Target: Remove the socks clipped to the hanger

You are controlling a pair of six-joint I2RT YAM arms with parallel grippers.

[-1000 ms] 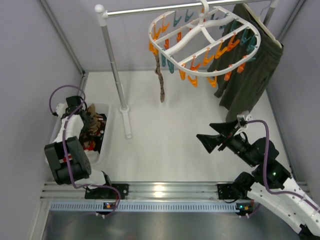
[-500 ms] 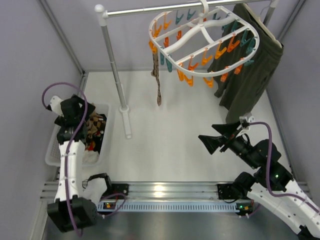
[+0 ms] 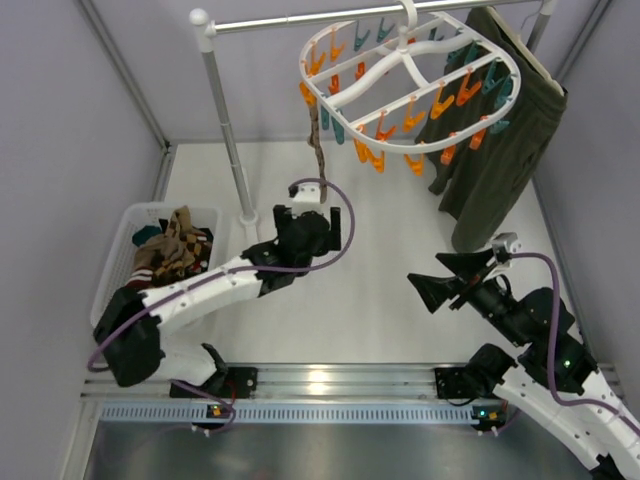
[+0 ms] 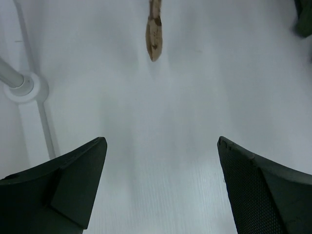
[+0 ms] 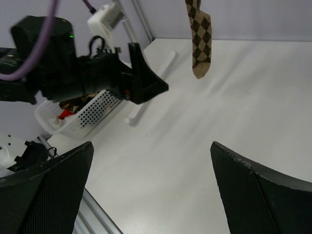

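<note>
My left gripper moves its open fingers outward around the sock's lower end [image 3: 321, 184] [image 4: 154, 43] and closes them next, since the brown argyle sock hangs just outward of it.
The white oval hanger [image 3: 410, 85] with orange and teal clips hangs from the rail at the back. One brown argyle sock [image 3: 316, 140] is clipped at its left side and hangs down; it also shows in the left wrist view [image 4: 154, 36] and the right wrist view [image 5: 200, 44]. My left gripper [image 3: 308, 212] is open and empty at mid-table, just in front of the sock's lower end [image 4: 161, 141]. My right gripper [image 3: 425, 272] is open and empty at the right, well short of the hanger [image 5: 151, 144]. Several removed socks [image 3: 170, 255] lie in the white basket [image 3: 112, 262].
The white rail stand [image 3: 225, 130] has its pole and foot left of the sock; its base [image 4: 24, 87] is near my left gripper. A dark olive garment [image 3: 500, 150] hangs at the back right. The basket [image 5: 83, 119] sits at the left wall.
My left arm has swung from the basket at the left to mid-table below the hanging sock, gripper empty. The hanger and sock swayed slightly. The right arm barely moved.
</note>
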